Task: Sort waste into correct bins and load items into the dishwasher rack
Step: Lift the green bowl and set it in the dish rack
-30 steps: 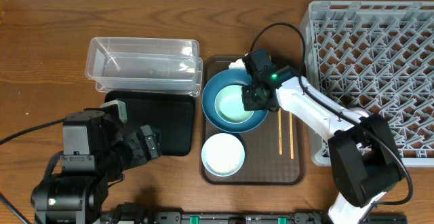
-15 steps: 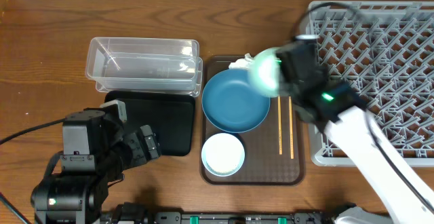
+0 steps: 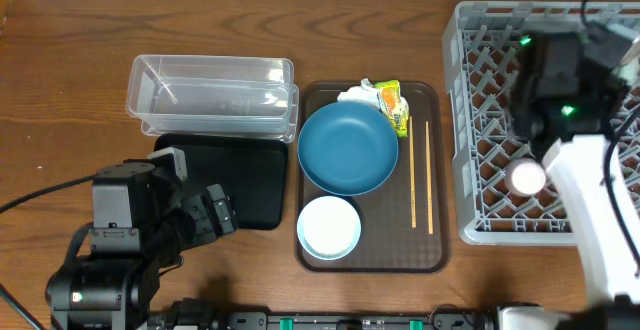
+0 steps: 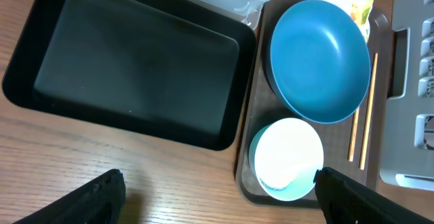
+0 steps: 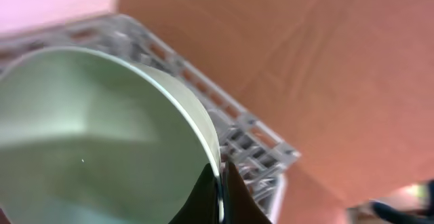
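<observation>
The right gripper moves down next toward the rack wires beyond the pink cup [image 3: 527, 178] to release the mint-green bowl's rim, because the tilted bowl still hangs above them.
My right gripper [image 5: 218, 193] is shut on the rim of the pale mint-green bowl [image 5: 102, 142] and holds it tilted over the grey dishwasher rack [image 3: 480, 120]; my right arm [image 3: 560, 90] hides the bowl from overhead. A small pink cup [image 3: 527, 178] sits in the rack. The dark-blue bowl [image 3: 347, 148], white bowl [image 3: 329, 227], chopsticks [image 3: 421, 185], white tissue [image 3: 352, 95] and snack wrapper [image 3: 390, 100] lie on the brown tray [image 3: 430, 255]. My left gripper [image 4: 217, 207] is open and empty over the table in front of the black tray [image 4: 129, 81]. No rice grains show.
The clear tub [image 3: 212, 95] stands behind the black tray [image 3: 245, 175], left of the brown tray. The rack fills the right side, and its wall shows in the right wrist view [image 5: 244, 142]. The left arm's base sits at the front left.
My right gripper has lifted the mint-green bowl out of the dark-blue bowl and carried it right, over the rack. The wrapper and tissue are now uncovered. The left arm has not moved.
</observation>
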`<state>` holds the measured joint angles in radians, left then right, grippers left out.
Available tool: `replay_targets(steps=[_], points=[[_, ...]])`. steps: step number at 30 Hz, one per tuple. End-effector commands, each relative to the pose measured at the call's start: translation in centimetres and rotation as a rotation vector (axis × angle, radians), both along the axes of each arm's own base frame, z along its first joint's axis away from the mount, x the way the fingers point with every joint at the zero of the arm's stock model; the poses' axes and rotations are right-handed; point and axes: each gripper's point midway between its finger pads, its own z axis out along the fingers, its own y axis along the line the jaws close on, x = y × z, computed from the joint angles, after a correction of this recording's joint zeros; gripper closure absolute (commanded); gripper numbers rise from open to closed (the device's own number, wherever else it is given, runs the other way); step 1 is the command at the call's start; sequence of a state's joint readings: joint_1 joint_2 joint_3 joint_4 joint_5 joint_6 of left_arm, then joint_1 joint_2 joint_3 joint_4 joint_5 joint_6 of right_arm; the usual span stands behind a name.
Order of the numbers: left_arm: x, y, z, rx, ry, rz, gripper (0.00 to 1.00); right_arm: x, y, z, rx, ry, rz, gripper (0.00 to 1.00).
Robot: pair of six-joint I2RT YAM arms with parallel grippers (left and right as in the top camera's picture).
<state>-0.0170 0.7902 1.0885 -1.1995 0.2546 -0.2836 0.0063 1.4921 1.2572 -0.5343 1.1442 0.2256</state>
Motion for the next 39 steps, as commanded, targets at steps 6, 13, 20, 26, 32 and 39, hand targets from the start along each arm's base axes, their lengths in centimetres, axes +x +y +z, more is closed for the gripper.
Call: replay_targets(steps=[6, 13, 20, 26, 32, 39], points=[[0.1, 0.2, 0.2, 0.016, -0.009, -0.002, 0.08, -0.3, -5.7, -3.4, -0.086, 0.268, -0.124, 0.99], [0.1, 0.2, 0.2, 0.016, -0.009, -0.003, 0.09, 1.6, -7.2, -6.4, -0.143, 0.453, -0.118, 0.99], [0.1, 0.2, 0.2, 0.016, -0.009, -0.003, 0.09, 3.6, -5.4, -8.4, -0.165, 0.503, -0.063, 0.98], [0.1, 0.2, 0.3, 0.016, -0.010, -0.002, 0.08, 5.5, -2.4, -8.8, -0.173, 0.480, 0.025, 0.98], [0.1, 0.2, 0.2, 0.016, -0.009, -0.002, 0.08, 6.5, -0.7, -9.1, -0.167, 0.482, 0.088, 0.74], [0.1, 0.2, 0.2, 0.016, -0.009, -0.002, 0.09, 6.9, 0.6, -9.3, -0.167, 0.488, 0.125, 0.37]])
